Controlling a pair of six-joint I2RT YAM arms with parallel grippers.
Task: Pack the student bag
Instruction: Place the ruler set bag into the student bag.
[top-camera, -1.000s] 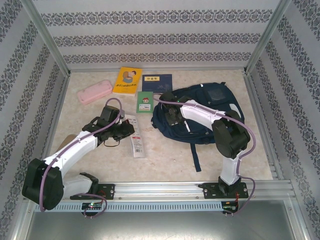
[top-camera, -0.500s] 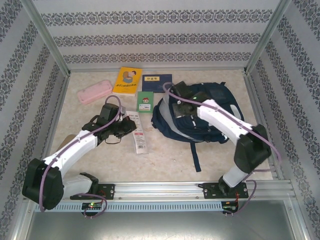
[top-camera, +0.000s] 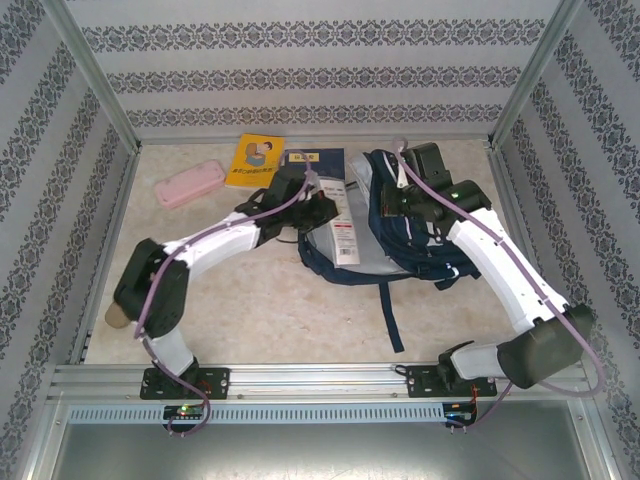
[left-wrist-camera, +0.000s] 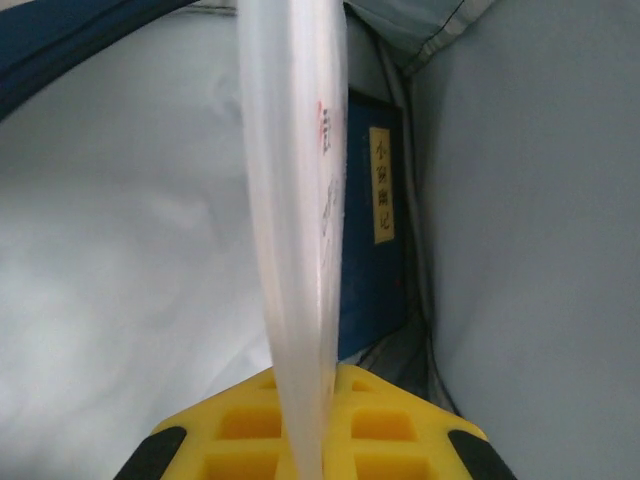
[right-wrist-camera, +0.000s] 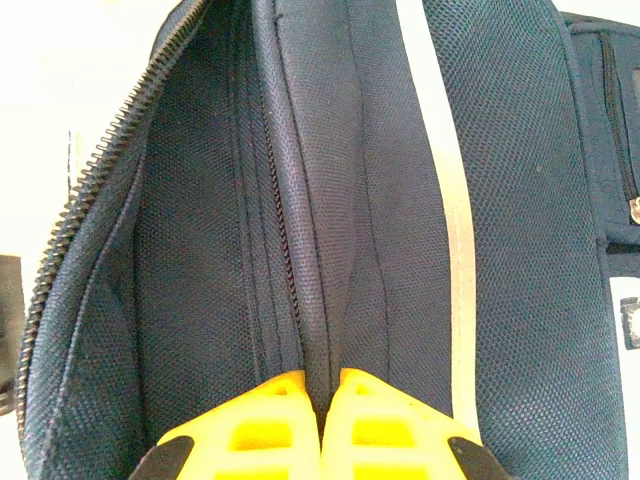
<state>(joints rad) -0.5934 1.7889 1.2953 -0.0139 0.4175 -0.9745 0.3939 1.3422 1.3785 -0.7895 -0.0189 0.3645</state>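
My left gripper still holds the packet (left-wrist-camera: 295, 230) above the dark blue book (left-wrist-camera: 372, 235), so next it will move down into the bag's opening, toward that book, to release the packet.
The student bag (top-camera: 425, 245), navy blue, lies right of centre with its mouth held open, showing pale grey lining (top-camera: 352, 258). My right gripper (top-camera: 397, 200) is shut on the bag's zipper edge (right-wrist-camera: 318, 300) and holds it raised; its yellow fingertips (right-wrist-camera: 285, 405) pinch the navy seam. Reaching in from the left, my left gripper (top-camera: 318, 212) is shut on a clear plastic packet (top-camera: 343, 237) with red print, which hangs in the bag's mouth. That packet (left-wrist-camera: 295, 230) appears edge-on in the left wrist view. Past it, a dark blue book (left-wrist-camera: 372, 230) with a yellow label stands between the lining walls.
A pink pencil case (top-camera: 188, 184), a yellow book (top-camera: 256, 162) and a blue book (top-camera: 322, 163) lie at the back of the table. A dark bag strap (top-camera: 390, 318) trails toward the near edge. Metal frame posts and patterned walls enclose the table.
My left arm swung right off the table, carrying the packet into the bag's mouth. My right gripper pulled the bag's edge up and back, opening the bag so its grey lining shows.
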